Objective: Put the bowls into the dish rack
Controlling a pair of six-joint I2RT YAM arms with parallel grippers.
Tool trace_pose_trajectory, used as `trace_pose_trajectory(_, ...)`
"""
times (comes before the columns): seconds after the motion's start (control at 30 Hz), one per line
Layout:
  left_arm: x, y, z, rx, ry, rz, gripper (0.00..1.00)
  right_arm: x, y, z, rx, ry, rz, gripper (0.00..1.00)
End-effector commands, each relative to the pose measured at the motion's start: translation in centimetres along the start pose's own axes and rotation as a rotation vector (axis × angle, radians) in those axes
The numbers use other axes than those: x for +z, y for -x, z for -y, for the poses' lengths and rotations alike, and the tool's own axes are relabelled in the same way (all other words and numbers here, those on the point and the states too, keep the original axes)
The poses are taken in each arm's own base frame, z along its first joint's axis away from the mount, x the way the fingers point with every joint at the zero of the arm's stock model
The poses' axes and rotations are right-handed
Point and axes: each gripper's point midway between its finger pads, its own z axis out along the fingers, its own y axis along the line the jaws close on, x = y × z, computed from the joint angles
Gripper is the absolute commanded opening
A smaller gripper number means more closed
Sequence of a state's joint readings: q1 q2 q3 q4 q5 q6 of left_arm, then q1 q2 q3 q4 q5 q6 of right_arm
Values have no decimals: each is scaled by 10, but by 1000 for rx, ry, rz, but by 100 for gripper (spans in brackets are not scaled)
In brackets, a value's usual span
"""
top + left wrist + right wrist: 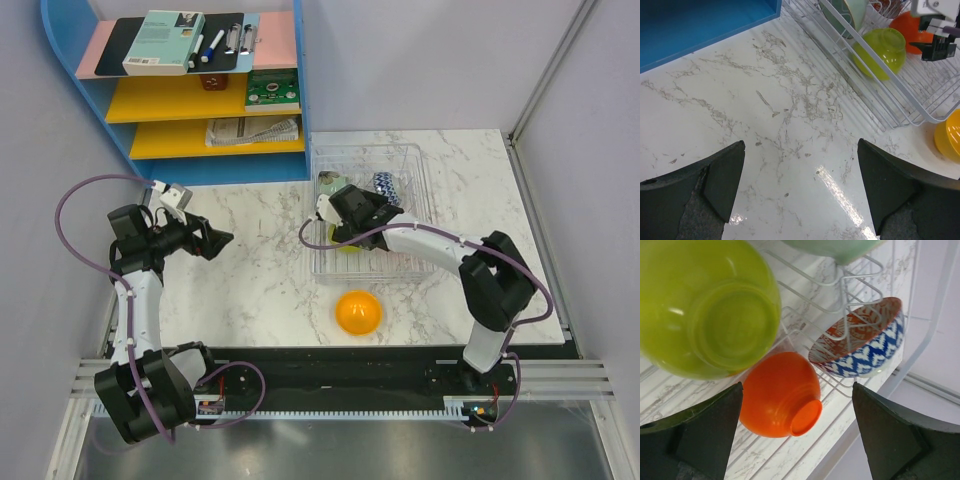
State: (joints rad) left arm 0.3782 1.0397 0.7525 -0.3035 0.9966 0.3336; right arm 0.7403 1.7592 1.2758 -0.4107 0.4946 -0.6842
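Note:
The yellow-orange bowl's below my gripper, to its right in the top view, so next I need to move my left gripper across, back and down onto the yellow-orange bowl's rack-side rim.
The white wire dish rack stands at the back middle of the table. In it lie a lime green bowl, an orange-red bowl on its side, a patterned bowl with blue-white zigzag, and a pale grey-green bowl. My right gripper hangs over the rack's left part, open and empty, right above the orange-red bowl. A yellow-orange bowl sits on the table in front of the rack. My left gripper is open and empty above bare marble, left of the rack.
A blue-and-yellow shelf unit with books and pens stands at the back left, close to the rack's left corner. Grey walls close in the left, back and right sides. The table's right edge runs past the rack.

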Motion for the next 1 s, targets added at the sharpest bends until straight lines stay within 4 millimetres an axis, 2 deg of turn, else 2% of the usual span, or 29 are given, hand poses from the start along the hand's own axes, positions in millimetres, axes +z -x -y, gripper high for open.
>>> trace_pose_trajectory(0.0,-2,9,2,60,-15,32,100,15,7,-10,8,27,8,97)
trace_pose_trajectory(0.13,-2,9,2,63,-17,34,100,23,18,-8,29,10,37,96)
trace_pose_trajectory(0.33,-2,10,4,65,-27,36,100,25,39,10,65,-64,83,96)
trace_pose_trajectory(0.53,-2,10,9,75,-49,41,100,22,51,5,57,-62,107,96)
trace_pose_trajectory(0.63,-4,11,14,90,-69,45,100,20,52,2,49,-69,101,96)
trace_pose_trajectory(0.73,-8,13,28,122,-122,53,100,10,45,13,61,-107,91,96)
trace_pose_trajectory(0.83,-12,11,47,155,-192,58,100,-16,44,36,114,-158,124,96)
trace_pose_trajectory(0.93,-11,9,73,227,-256,33,100,-58,40,77,212,-241,192,97)
trace_pose_trajectory(0.97,-8,8,87,261,-288,16,100,-67,37,86,236,-260,206,97)
